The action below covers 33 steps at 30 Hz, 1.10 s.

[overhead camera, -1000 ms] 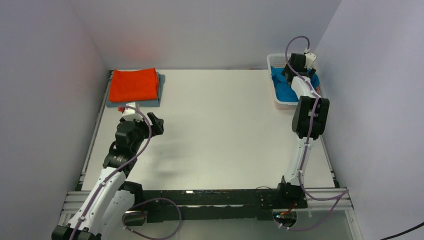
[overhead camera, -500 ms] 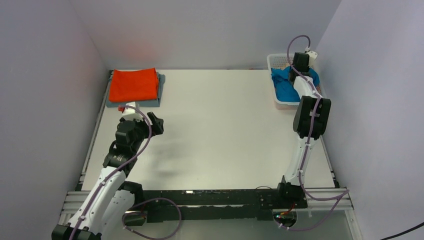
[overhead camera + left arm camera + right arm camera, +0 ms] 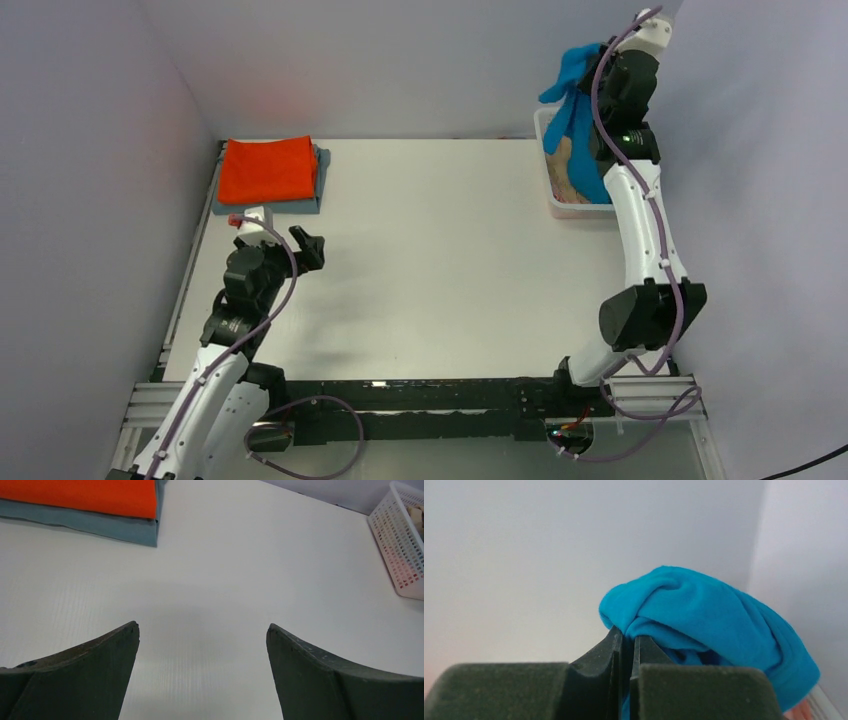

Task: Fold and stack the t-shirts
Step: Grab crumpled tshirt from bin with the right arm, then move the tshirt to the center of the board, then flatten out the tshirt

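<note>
My right gripper will next swing the teal-blue t-shirt from the basket toward the stack, then move back and down to let it go in the middle of the table, because that space is empty.
High above the white basket at the back right, my right gripper is shut on the teal-blue t-shirt. The cloth hangs from it down into the basket. In the right wrist view the jaws pinch a bunched fold of that t-shirt. A beige t-shirt lies in the basket. At the back left a folded orange t-shirt lies on a folded grey t-shirt. My left gripper hovers open in front of that stack, nothing between its fingers.
The white tabletop stretches between the stack and the basket. Grey walls close in the back and both sides. The basket shows at the right edge of the left wrist view. A black rail runs along the near edge.
My right gripper shut on the teal-blue t-shirt in the basket and rose high with it. The right arm stretched upward. The left arm shifted slightly.
</note>
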Tool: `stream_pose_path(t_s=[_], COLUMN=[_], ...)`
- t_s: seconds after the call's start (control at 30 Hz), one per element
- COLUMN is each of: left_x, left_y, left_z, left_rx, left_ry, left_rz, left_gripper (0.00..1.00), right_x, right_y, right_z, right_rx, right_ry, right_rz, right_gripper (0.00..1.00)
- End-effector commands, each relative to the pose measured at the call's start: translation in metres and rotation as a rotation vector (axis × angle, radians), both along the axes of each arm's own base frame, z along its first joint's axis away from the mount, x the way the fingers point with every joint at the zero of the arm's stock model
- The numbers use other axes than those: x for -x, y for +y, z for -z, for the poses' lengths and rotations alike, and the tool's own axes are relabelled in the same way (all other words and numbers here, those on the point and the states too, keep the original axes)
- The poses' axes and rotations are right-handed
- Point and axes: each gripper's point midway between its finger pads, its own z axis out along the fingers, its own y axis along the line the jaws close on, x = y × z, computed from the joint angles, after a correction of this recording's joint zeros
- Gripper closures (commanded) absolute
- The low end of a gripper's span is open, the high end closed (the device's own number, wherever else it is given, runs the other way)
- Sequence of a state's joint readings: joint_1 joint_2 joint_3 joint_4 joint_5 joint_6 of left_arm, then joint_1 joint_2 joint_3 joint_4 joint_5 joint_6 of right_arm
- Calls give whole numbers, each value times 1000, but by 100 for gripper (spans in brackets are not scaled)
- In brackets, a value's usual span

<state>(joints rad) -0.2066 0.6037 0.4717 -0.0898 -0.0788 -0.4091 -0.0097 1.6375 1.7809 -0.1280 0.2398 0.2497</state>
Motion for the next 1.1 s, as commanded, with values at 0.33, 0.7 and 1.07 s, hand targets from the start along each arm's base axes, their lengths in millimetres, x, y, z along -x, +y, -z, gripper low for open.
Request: stream_pose_path(t_s=[0.33, 0.7, 1.07], left_x=[0, 9, 16], left_y=[9, 20, -45], left_z=[-12, -5, 66], left_rx=[41, 87, 193], left_ry=[37, 108, 383], left_rz=[-79, -165, 140], left_gripper=[1, 1, 1], right_x=[130, 137, 146], right_y=[254, 263, 128], right_z=[-122, 72, 280], right_rx=[34, -90, -256], right_ry=[-259, 82, 545], right_rz=[-1000, -1021, -396], right_gripper=[100, 90, 0])
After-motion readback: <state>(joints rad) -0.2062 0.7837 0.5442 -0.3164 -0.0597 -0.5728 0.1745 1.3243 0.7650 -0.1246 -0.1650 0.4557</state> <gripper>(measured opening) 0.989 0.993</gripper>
